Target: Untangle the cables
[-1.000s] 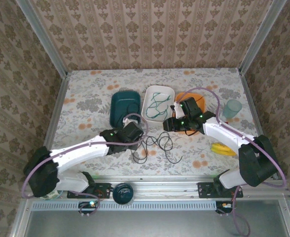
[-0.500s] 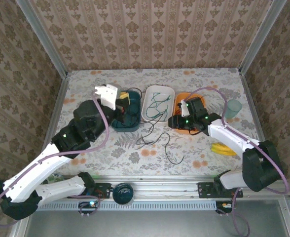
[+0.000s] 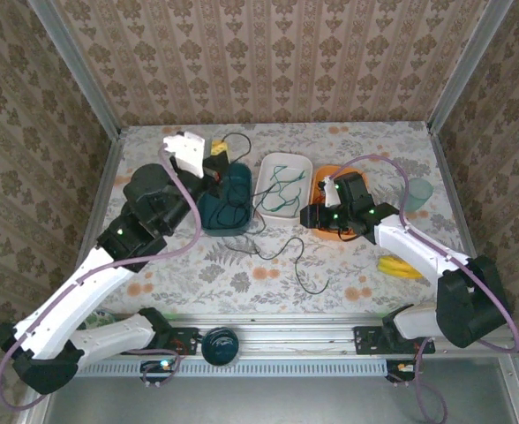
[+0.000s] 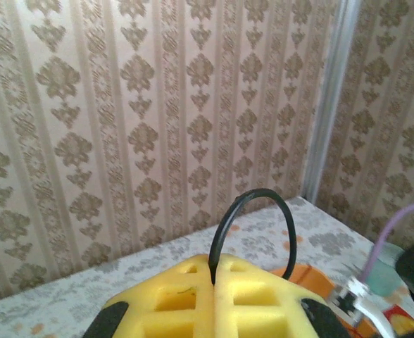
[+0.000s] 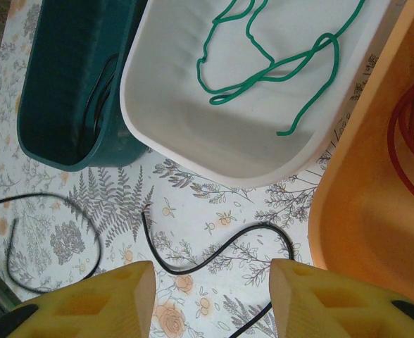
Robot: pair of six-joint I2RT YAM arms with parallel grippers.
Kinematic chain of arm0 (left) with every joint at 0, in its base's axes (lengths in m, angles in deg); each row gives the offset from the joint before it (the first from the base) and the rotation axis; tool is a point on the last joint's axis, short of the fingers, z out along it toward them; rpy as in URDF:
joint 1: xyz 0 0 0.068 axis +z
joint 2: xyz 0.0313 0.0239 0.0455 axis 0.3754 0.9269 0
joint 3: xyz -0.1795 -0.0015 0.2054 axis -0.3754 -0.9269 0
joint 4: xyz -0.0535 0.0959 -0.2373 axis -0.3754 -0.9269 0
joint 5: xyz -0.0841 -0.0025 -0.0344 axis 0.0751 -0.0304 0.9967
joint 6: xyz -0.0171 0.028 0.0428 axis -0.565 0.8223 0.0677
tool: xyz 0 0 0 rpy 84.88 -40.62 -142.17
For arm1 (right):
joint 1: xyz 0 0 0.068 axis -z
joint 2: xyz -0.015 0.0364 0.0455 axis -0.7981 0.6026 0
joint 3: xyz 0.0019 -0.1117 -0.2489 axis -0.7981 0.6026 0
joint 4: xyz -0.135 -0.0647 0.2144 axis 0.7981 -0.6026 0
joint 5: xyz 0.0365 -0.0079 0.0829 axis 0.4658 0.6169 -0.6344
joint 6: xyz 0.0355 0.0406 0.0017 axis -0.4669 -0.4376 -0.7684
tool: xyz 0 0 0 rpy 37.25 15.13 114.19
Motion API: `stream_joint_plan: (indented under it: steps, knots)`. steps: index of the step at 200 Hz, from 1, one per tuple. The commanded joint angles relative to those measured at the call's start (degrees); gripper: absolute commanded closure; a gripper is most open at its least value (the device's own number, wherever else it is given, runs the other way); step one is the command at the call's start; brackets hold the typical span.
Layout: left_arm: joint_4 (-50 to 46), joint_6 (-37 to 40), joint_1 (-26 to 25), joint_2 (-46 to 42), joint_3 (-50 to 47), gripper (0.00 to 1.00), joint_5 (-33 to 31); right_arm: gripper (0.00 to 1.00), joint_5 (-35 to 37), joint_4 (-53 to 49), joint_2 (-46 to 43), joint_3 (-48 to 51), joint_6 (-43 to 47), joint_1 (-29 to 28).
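Observation:
Away from the white bin first, then down over the teal bin, I will bring my left gripper to release the black cable, since its tail still trails outside.
My left gripper is raised over the back of the teal bin, shut on a black cable that arches up out of its yellow fingers. That cable drops through the teal bin and trails onto the table. A green cable lies in the white bin, and a red cable in the orange bin. My right gripper hovers open above a black cable on the table, touching nothing.
A banana lies at the right front and a pale green cup stands at the right edge. A dark round object sits on the near rail. Patterned walls close in three sides.
My left arm rose from the table to above the teal bin, carrying the black cable and dragging the loose tangle toward the bin. The right arm shifted only slightly.

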Motion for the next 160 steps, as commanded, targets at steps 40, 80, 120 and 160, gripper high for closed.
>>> stream_joint_plan:
  steps: [40, 80, 120, 160]
  knots:
    - [-3.81, 0.79, 13.00, 8.26, 16.46, 1.00, -1.91, 0.52, 0.26, 0.98, -0.88, 0.15, -0.14, 0.00]
    - [-6.95, -6.51, 22.13, 14.59, 15.90, 1.00, 6.83, 0.52, 0.70, 0.28, -1.66, 0.77, 0.38, 0.00]
    - [-4.77, -11.46, 23.08, 17.43, 4.72, 1.00, 11.05, 0.52, 0.85, 0.19, -1.87, 1.49, 0.65, 0.00]
    - [-2.09, -16.10, 22.43, 18.99, -6.32, 1.00, 9.51, 0.52, 0.54, 0.17, -1.35, 1.40, 0.89, 0.00]
